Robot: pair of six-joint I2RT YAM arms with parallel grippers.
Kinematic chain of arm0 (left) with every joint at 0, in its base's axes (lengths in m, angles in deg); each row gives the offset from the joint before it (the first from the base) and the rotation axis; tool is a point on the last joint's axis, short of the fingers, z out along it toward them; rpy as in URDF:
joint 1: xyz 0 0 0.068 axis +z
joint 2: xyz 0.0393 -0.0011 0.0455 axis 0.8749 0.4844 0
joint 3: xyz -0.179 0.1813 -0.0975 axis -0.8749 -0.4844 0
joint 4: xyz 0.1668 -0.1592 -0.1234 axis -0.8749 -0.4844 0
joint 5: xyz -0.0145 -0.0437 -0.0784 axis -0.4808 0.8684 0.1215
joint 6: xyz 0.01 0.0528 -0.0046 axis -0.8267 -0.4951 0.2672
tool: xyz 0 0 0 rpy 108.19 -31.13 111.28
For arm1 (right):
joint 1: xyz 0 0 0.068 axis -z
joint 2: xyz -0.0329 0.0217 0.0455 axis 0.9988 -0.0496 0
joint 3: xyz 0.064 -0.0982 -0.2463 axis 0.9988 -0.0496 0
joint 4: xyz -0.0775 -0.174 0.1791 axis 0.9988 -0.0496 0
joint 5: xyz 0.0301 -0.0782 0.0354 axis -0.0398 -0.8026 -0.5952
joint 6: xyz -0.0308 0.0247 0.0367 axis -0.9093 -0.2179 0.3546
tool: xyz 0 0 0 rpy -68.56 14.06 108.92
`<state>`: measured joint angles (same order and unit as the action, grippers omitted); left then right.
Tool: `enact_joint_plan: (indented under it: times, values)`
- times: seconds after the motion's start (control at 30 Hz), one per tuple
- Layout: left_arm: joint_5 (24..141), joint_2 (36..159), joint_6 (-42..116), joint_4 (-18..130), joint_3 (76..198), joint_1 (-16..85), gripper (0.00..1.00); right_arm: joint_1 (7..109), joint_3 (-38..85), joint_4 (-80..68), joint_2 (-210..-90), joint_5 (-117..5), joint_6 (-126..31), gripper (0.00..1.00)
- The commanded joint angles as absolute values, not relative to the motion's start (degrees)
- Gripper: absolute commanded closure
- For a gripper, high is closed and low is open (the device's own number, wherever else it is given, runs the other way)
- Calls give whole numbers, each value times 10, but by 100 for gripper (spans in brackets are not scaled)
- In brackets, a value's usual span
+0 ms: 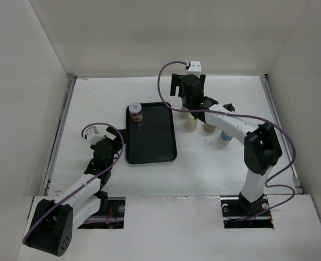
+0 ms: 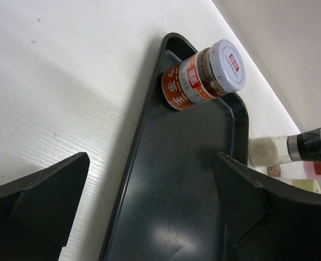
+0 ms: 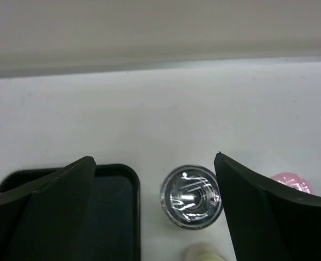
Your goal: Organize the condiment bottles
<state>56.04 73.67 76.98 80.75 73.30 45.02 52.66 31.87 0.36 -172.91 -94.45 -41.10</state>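
The right gripper moves down and slightly to the right in the wrist view around the black cap next, since it stands off-center between the open fingers.
A brown jar with a grey-white cap stands in the far left corner of the black tray; it also shows in the left wrist view. Several more bottles cluster right of the tray, among them a beige one. My right gripper is open above a black-capped bottle, which sits between the fingers, nearer the right one; a pink cap and a yellow-green cap are beside it. My left gripper is open and empty over the tray's left rim.
White walls enclose the table on the left, back and right. Two more bottles stand under my right arm's forearm. A small black-topped item sits further right. The left wrist view shows a black-capped bottle with beige contents past the tray.
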Motion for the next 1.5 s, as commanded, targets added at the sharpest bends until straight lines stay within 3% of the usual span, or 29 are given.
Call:
enact_joint_plan:
  times: [0.0,0.3,0.57,0.83,1.2,1.47]
  values:
    - [561,750,766,837,740,443,0,539,321,-35,-1740,-960,-446,1]
    - [566,768,766,845,742,441,0,561,325,-88,-1774,-921,-401,0]
    - [572,770,767,851,741,444,0,568,330,-93,-1796,-867,-379,8]
    - [573,763,766,852,740,445,0,568,324,-71,-1789,-883,-380,38]
    - [572,774,766,853,741,444,0,521,296,65,-1721,-924,-452,42]
    - [576,780,767,856,741,446,0,455,375,75,-1782,-908,-449,42]
